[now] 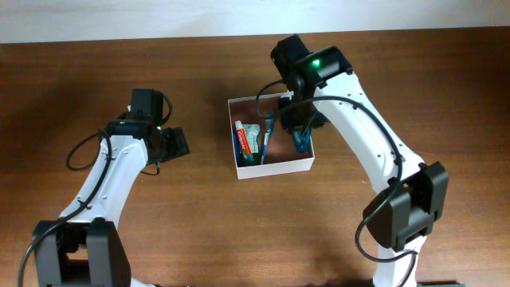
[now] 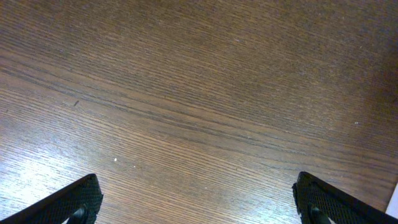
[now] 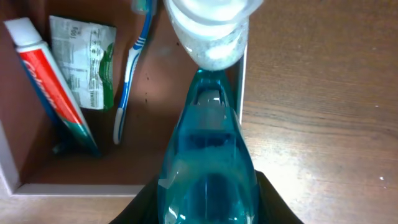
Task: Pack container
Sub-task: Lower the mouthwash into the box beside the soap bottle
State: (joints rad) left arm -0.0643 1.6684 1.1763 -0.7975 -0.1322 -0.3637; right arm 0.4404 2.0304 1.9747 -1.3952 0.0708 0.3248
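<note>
The other half of the box already has things in it. My right gripper needs to lower the bottle toward the box's bare bottom next to the toothbrush and let go of it.
The container is a square white box with a pinkish-brown inside at the table's middle; its inside and near wall also show in the right wrist view. My right gripper is shut on a clear blue bottle with a whitish cap, at the box's right side. In the right wrist view the bottle fills the space between the fingers and lies along the box's right wall. I cannot tell if it touches the floor. My left gripper is open and empty over bare wood, left of the box.
Inside the box lie a red and white toothpaste tube, a green and white sachet and a blue toothbrush, all in its left half. The dark wooden table surrounds the box.
</note>
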